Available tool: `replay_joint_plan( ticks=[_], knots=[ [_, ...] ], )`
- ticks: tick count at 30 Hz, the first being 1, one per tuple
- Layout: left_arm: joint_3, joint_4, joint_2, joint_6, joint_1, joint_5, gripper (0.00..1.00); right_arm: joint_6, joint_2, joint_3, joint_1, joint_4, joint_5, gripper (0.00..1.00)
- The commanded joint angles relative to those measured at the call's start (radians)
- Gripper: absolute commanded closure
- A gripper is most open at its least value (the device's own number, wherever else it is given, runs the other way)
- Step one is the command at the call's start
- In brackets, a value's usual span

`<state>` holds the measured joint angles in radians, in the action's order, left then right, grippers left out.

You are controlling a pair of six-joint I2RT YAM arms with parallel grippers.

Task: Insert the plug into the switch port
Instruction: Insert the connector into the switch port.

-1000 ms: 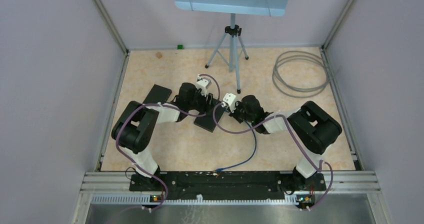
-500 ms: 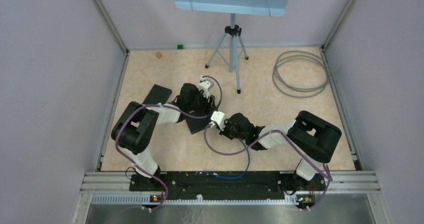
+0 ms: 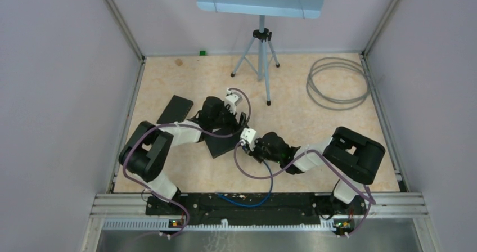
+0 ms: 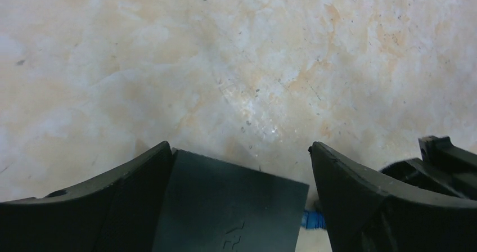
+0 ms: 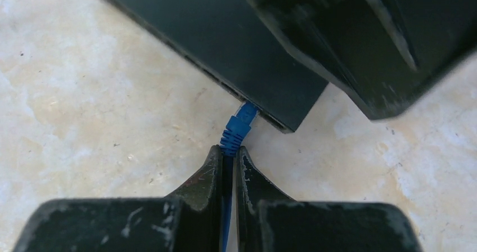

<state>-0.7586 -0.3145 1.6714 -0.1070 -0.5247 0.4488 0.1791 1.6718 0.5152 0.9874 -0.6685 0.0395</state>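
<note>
The plug is slanted, so the robot's right gripper should next move outward and toward the right in the top view, to square the plug to the switch's port (image 5: 251, 105) before it opens.
The black switch (image 3: 220, 143) lies flat on the marbled table. My left gripper (image 4: 239, 146) straddles the switch (image 4: 225, 207), open: its left finger (image 4: 112, 196) lies against the switch's side and a gap shows beside the right finger (image 4: 371, 196). My right gripper (image 5: 228, 149) is shut on the blue cable just behind the plug (image 5: 235, 129). The plug's front end sits at a port on the side face of the switch (image 5: 225, 38), near its corner. A bit of the blue plug (image 4: 313, 219) shows past that corner. In the top view, the right gripper (image 3: 242, 145) meets the switch's right end.
A second flat black plate (image 3: 174, 108) lies behind the left arm. A tripod (image 3: 260, 55) holding a blue stand is at the back. A grey cable coil (image 3: 337, 83) lies back right. The blue cable (image 3: 253, 198) loops toward the front rail.
The right gripper carried the plug left and nearer, up to the switch's end. The left gripper's jaws spread wider off the switch. The switch shifted slightly left and nearer.
</note>
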Motion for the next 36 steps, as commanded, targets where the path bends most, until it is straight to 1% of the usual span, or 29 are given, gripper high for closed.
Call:
replay_joint_plan(
  ticks=[1, 5, 8, 16, 20, 24, 27, 30, 33, 36],
  knots=[
    [0.065, 0.114, -0.138, -0.111, 0.013, 0.107, 0.02, -0.008, -0.034, 0.004, -0.089, -0.117, -0.072, 1.00],
    [0.102, 0.120, -0.221, -0.121, 0.062, 0.053, 0.01, -0.009, -0.044, 0.013, -0.142, -0.088, -0.044, 1.00],
    [0.121, 0.131, -0.262, -0.116, 0.067, 0.018, 0.01, -0.002, -0.039, 0.035, -0.168, -0.067, -0.031, 1.00],
    [0.145, 0.141, -0.266, -0.138, 0.069, -0.062, 0.01, 0.062, -0.027, 0.059, -0.179, -0.040, 0.100, 1.00],
    [0.139, 0.158, -0.271, -0.122, 0.070, -0.097, 0.01, 0.056, -0.051, 0.040, -0.179, -0.021, 0.098, 1.00],
    [0.127, 0.193, -0.260, -0.119, 0.070, -0.181, 0.01, 0.045, -0.082, 0.019, -0.179, 0.025, 0.100, 1.00],
    [0.131, 0.200, -0.274, -0.159, 0.072, -0.276, 0.01, 0.030, -0.109, -0.008, -0.179, 0.046, 0.079, 1.00],
    [0.122, 0.205, -0.287, -0.189, 0.092, -0.337, 0.01, 0.028, -0.125, -0.018, -0.179, 0.049, 0.039, 1.00],
    [0.089, 0.231, -0.291, -0.219, 0.140, -0.343, 0.01, 0.023, -0.122, 0.012, -0.180, 0.095, -0.019, 1.00],
    [0.061, 0.256, -0.296, -0.249, 0.208, -0.334, 0.01, -0.016, -0.111, 0.056, -0.202, 0.152, -0.085, 1.00]
  ],
)
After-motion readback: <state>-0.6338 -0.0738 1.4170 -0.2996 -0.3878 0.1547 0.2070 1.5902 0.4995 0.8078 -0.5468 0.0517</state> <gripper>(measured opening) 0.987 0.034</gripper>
